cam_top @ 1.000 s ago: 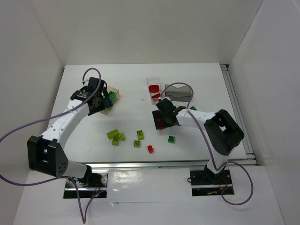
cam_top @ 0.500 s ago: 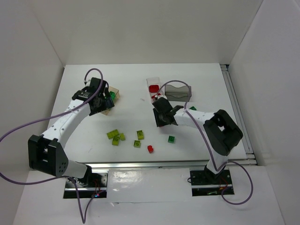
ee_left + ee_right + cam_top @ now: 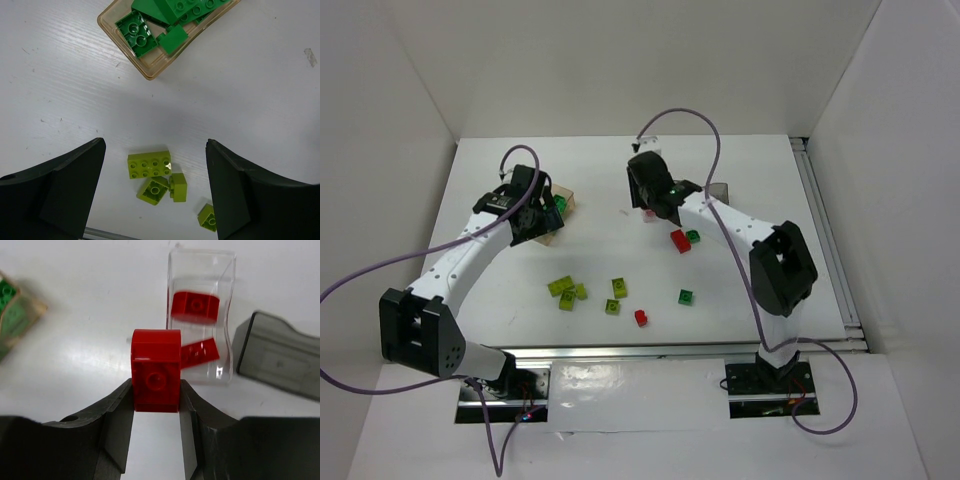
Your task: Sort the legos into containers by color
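Observation:
My right gripper moves the red lego outward over the far end of the clear container (image 3: 226, 315) next and releases it there, since that container already holds red legos.
My right gripper (image 3: 156, 390) is shut on a red lego (image 3: 156, 367), held above the table just short of the clear container (image 3: 226, 315), which holds two red legos (image 3: 195, 306). In the top view the right gripper (image 3: 645, 198) hangs over that container. My left gripper (image 3: 155, 145) is open and empty, above several lime legos (image 3: 148, 164), with the tan container (image 3: 150, 75) of dark green legos (image 3: 137, 35) beyond it. In the top view the left gripper (image 3: 535, 218) is beside the tan container (image 3: 560, 210).
The smoky grey container (image 3: 280, 355) lies right of the clear one. On the table are loose lime legos (image 3: 567, 292), a red lego (image 3: 641, 318), a green one (image 3: 686, 296), and a red (image 3: 678, 240) and green (image 3: 693, 236) pair near the right arm.
My right gripper shut on the red lego, lifted it and carried it back toward the clear container, uncovering a red and a green lego. The left arm has barely moved.

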Controlling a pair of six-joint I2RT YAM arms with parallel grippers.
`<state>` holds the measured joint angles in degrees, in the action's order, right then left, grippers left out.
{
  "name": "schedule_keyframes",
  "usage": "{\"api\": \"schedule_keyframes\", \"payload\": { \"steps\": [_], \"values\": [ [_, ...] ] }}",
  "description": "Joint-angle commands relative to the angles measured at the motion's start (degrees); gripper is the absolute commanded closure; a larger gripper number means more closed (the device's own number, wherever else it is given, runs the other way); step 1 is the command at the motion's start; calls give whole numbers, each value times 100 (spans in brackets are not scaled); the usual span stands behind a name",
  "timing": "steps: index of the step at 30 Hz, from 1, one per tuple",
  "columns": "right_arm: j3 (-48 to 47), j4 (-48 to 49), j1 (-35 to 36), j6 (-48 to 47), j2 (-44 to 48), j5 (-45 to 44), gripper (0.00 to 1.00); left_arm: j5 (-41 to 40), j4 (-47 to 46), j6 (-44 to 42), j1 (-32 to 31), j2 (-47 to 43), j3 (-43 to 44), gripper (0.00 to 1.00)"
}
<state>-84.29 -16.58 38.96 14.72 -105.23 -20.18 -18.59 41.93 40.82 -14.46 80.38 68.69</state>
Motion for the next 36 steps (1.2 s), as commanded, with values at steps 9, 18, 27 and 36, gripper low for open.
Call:
{"api": "schedule_keyframes", "payload": {
  "steps": [9, 18, 27, 36],
  "values": [
    [-2442, 14, -705, -312, -2000, -329, 69, 22, -71, -127, 154, -137, 40, 9],
    [-3330, 76, -766, -365, -2774, -548, 66, 127, -132, -127, 154, 206, 40, 9],
    [-3481, -109, -767, -312, -2819, -732, 17, 180, -185, -127, 154, 373, 40, 9],
    [-1601, 506, -767, -66, -1177, -1005, 23, 233, -185, -127, 154, 241, 40, 9]
  ]
}}
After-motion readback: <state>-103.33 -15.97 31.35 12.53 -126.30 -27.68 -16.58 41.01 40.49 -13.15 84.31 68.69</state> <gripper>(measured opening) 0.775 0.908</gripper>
